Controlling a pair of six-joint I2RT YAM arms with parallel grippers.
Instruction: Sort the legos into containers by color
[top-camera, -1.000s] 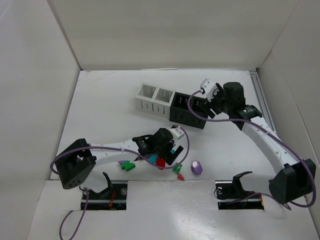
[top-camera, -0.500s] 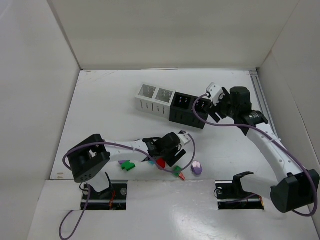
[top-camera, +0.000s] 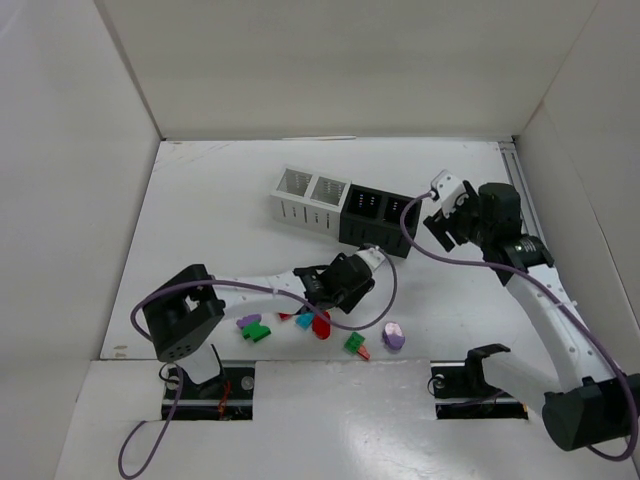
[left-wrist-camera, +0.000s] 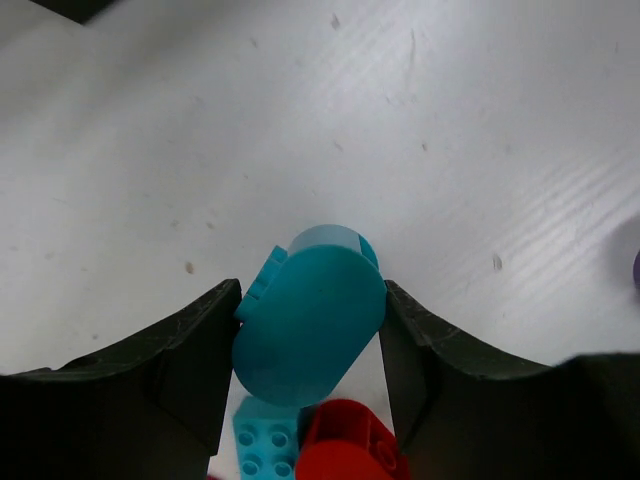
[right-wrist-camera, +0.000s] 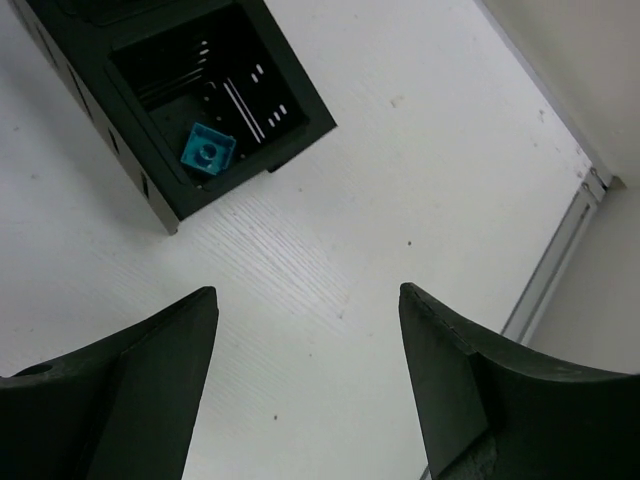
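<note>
The black bin (top-camera: 401, 209) stands there with the matching teal brick in it. My left gripper will next lift the oval lego outward over that bin, go down a little and let go.
In the left wrist view a teal oval lego (left-wrist-camera: 310, 325) sits between the two fingers of my left gripper (left-wrist-camera: 312, 298), which is shut on it, both jaws touching its sides. Beneath it lie a teal brick (left-wrist-camera: 258, 448) and a red piece (left-wrist-camera: 350, 445). From above, the left gripper (top-camera: 322, 300) hangs over the lego pile near the front. The containers stand mid-table, a white pair (top-camera: 310, 196) joined to a black pair (top-camera: 376, 216). My right gripper (right-wrist-camera: 307, 295) is open and empty over bare table, right of the black cup (right-wrist-camera: 150, 180), which holds a teal brick (right-wrist-camera: 208, 150).
Loose legos lie near the front edge: a purple and green pair (top-camera: 251, 327), a red piece (top-camera: 320, 324), a green and red pair (top-camera: 356, 345), and a purple oval (top-camera: 393, 335). White walls enclose the table. A metal rail (top-camera: 522, 195) runs along the right side.
My left gripper has closed from wide open onto the teal oval lego. The right gripper has drawn away to the right from the black containers, still open.
</note>
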